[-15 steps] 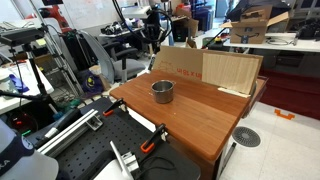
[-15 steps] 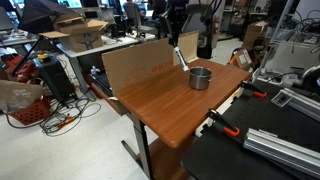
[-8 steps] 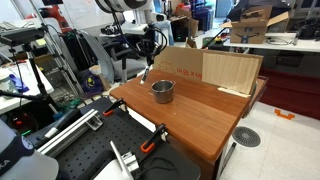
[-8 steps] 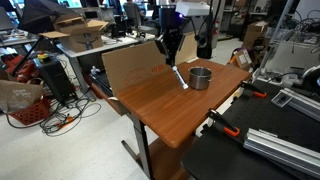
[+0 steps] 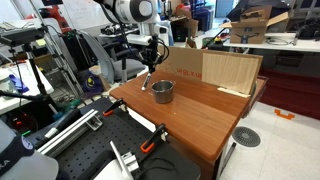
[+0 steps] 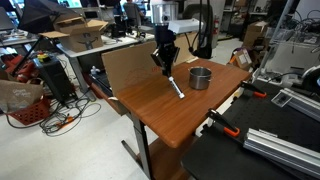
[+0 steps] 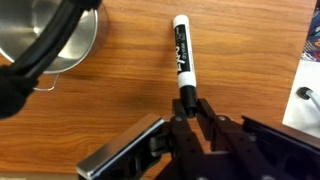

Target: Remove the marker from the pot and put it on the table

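Observation:
I should lower my gripper toward the bare wood beside the pot next to release the marker on the tabletop, because the marker's held end is raised above the table.
My gripper (image 7: 187,100) is shut on the black cap end of the marker (image 7: 183,55), a slim white stick with a black band. The marker hangs slanted below the gripper (image 6: 165,62), its lower end (image 6: 176,88) close to the reddish-brown table (image 6: 165,120). I cannot tell whether it touches the wood. The grey metal pot (image 6: 200,77) stands on the table beside the gripper, apart from the marker. In an exterior view the gripper (image 5: 150,65) holds the marker (image 5: 146,82) just beside the pot (image 5: 162,91). The pot's rim (image 7: 50,40) shows at the wrist view's top left.
A pale plywood board (image 5: 215,68) stands upright along the table's far edge (image 6: 135,62). Clamps and metal rails (image 5: 130,150) lie on the dark bench beside the table. White desks with boxes and cables surround the area.
The arm has moved down and away from the pot with the marker in its jaws. The marker now hangs low over the wood beside the pot.

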{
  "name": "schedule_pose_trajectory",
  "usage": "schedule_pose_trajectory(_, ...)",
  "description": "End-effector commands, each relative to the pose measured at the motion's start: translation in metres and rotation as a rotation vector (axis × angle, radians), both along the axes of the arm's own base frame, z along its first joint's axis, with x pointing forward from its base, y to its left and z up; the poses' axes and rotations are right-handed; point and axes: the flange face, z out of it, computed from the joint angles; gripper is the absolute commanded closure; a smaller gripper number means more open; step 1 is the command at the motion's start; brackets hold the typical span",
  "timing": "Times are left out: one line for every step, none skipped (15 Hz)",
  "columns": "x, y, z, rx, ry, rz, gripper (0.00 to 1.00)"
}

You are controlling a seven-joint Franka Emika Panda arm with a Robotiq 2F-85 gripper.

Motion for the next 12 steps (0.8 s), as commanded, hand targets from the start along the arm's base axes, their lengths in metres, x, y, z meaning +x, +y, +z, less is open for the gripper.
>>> schedule_pose_trajectory(0.016,0.007,-0.014,-0.005,-0.003,0.001,0.95)
schedule_pose_trajectory(0.020,0.009,-0.019,-0.003,0.000,0.001,0.95)
schedule_pose_trajectory(0.023,0.010,-0.023,-0.004,-0.001,-0.001,0.95)
schedule_pose_trajectory(0.027,0.011,-0.028,-0.006,-0.001,-0.003,0.95)
schedule_pose_trajectory(0.031,0.012,-0.033,-0.010,0.000,-0.004,0.95)
schedule_pose_trajectory(0.035,0.013,-0.038,-0.014,0.003,-0.006,0.95)
schedule_pose_trajectory(0.038,0.014,-0.043,-0.018,0.003,-0.009,0.95)
schedule_pose_trajectory(0.041,0.015,-0.049,-0.024,0.003,-0.012,0.95)
schedule_pose_trajectory(0.043,0.016,-0.053,-0.029,0.006,-0.016,0.95)
schedule_pose_trajectory(0.046,0.017,-0.058,-0.033,0.009,-0.021,0.95)
schedule_pose_trajectory(0.048,0.018,-0.062,-0.036,0.011,-0.027,0.95)
schedule_pose_trajectory(0.051,0.018,-0.066,-0.040,0.011,-0.030,0.95)
